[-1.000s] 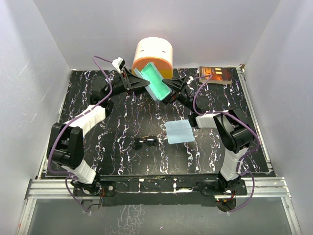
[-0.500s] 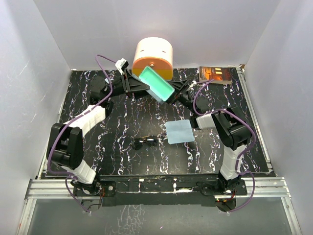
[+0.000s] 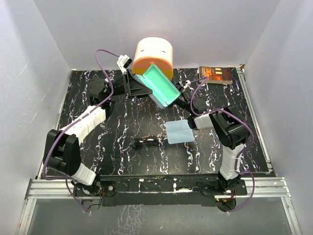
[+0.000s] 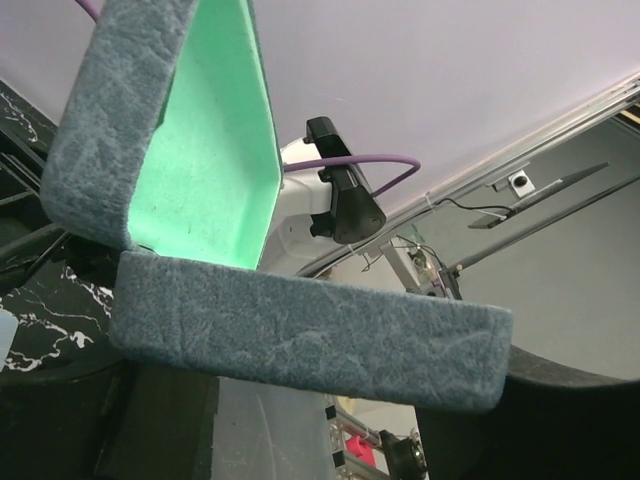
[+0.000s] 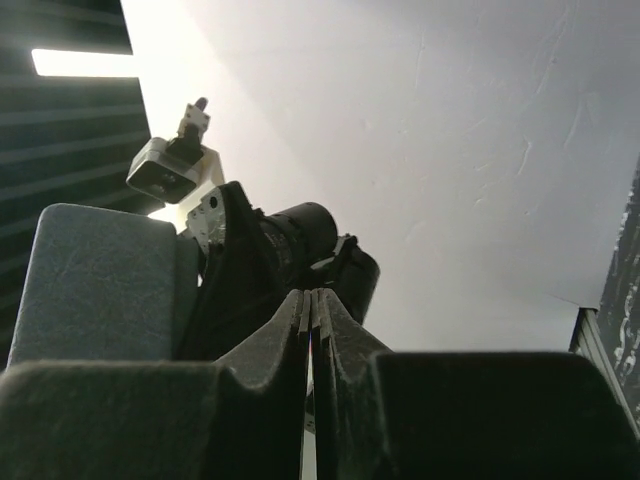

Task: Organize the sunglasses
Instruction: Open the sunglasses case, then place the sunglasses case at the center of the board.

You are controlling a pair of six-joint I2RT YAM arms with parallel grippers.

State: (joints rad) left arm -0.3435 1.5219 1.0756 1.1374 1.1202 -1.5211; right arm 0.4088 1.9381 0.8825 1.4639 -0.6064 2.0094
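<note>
The open case goes down to the clear tabletop just beyond the sunglasses next, as my left gripper above it lowers, turns, then releases once it rests.
The sunglasses [image 3: 145, 143], a small dark pair, lie on the black marbled table [image 3: 98, 156] near its middle, away from both arms. An open grey-blue case with teal lining [image 3: 161, 85] is held up at the back. My left gripper [image 3: 139, 89] is shut on it from the left. In the left wrist view the case's base [image 4: 310, 335] spans my left gripper [image 4: 310, 385] and the lid [image 4: 200, 130] stands open. My right gripper [image 3: 177, 100] sits just under the case's right end, shut with nothing between its pads [image 5: 311, 300]. The case [image 5: 100, 280] is to their left.
A light-blue square cloth [image 3: 179, 131] lies flat right of the sunglasses. A cream and orange cylinder [image 3: 153, 58] stands at the back wall behind the case. A book lies at the back right corner. White walls close in three sides.
The right gripper has closed from open and holds nothing. The case has turned in the left gripper so its teal lining faces upward, and it has shifted slightly right.
</note>
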